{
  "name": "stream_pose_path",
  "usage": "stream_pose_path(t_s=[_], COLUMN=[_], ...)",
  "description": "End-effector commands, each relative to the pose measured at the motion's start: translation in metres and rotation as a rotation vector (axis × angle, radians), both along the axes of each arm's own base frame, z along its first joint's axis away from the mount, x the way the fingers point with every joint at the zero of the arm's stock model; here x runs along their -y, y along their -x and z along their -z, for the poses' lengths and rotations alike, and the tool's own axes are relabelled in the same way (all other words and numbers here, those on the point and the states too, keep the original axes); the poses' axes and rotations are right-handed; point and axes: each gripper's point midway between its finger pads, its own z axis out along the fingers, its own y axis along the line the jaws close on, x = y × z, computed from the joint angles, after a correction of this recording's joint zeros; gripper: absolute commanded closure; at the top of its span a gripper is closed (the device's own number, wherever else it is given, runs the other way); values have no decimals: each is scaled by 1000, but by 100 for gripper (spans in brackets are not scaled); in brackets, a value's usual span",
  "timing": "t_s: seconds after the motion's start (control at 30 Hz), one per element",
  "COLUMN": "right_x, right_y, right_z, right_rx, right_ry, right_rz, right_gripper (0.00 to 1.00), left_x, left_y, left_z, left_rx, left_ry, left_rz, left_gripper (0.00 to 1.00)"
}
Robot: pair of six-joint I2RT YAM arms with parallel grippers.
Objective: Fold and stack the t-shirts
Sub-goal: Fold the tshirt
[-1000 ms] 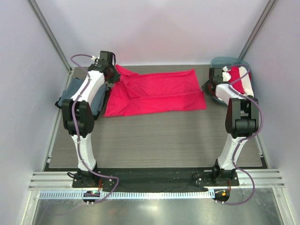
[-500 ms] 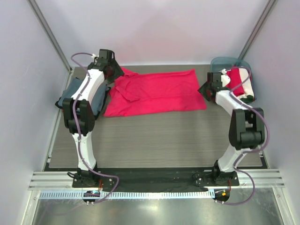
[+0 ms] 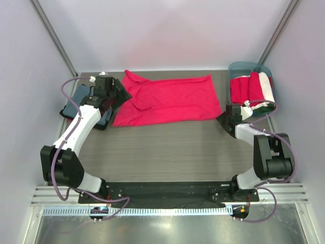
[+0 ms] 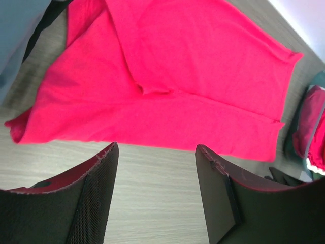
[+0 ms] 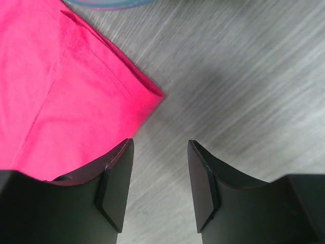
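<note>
The red shirt's near corner by the tub is just outward of my right gripper's empty fingers, so they need to move gently outward and down around it.
A crimson-red t-shirt (image 3: 170, 99) lies spread flat at the back middle of the table, folded lengthwise, with one sleeve turned over its left part (image 4: 193, 76). My left gripper (image 3: 119, 95) hovers open at the shirt's left edge, and its jaws (image 4: 155, 150) are empty over bare table. My right gripper (image 3: 227, 115) is open and empty just off the shirt's near right corner (image 5: 66, 96). A slate blue-grey t-shirt (image 3: 72, 105) lies folded at the left edge, partly hidden under my left arm.
A teal tub (image 3: 242, 67) stands at the back right, holding bunched red and white shirts (image 3: 251, 89). Its rim (image 5: 106, 4) shows just beyond the right gripper. Metal frame posts rise at both back corners.
Both grippers have opened and let go of the red shirt. Both arms have drawn back toward the near side. The shirt's left sleeve now rests flat on it.
</note>
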Motion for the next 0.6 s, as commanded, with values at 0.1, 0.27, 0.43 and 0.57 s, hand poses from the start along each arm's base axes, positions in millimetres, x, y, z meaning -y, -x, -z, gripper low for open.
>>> stream_pose_path(t_s=[0.1, 0.27, 0.43, 0.57], right_x=[4, 5, 7, 12], right_y=[-39, -49, -59, -58], right_z=[-20, -12, -6, 1], right_rx=[151, 143, 138, 110], right_ry=[-11, -17, -19, -9], right_rz=[58, 78, 103, 135], right_gripper=[47, 48, 52, 74], left_x=[-18, -22, -20, -23], left_y=[1, -4, -4, 0], left_z=[2, 10, 12, 18], left_rx=[52, 48, 49, 39], left_ry=[7, 23, 30, 23], left_rz=[-70, -92, -90, -98], left_gripper=[37, 37, 37, 38])
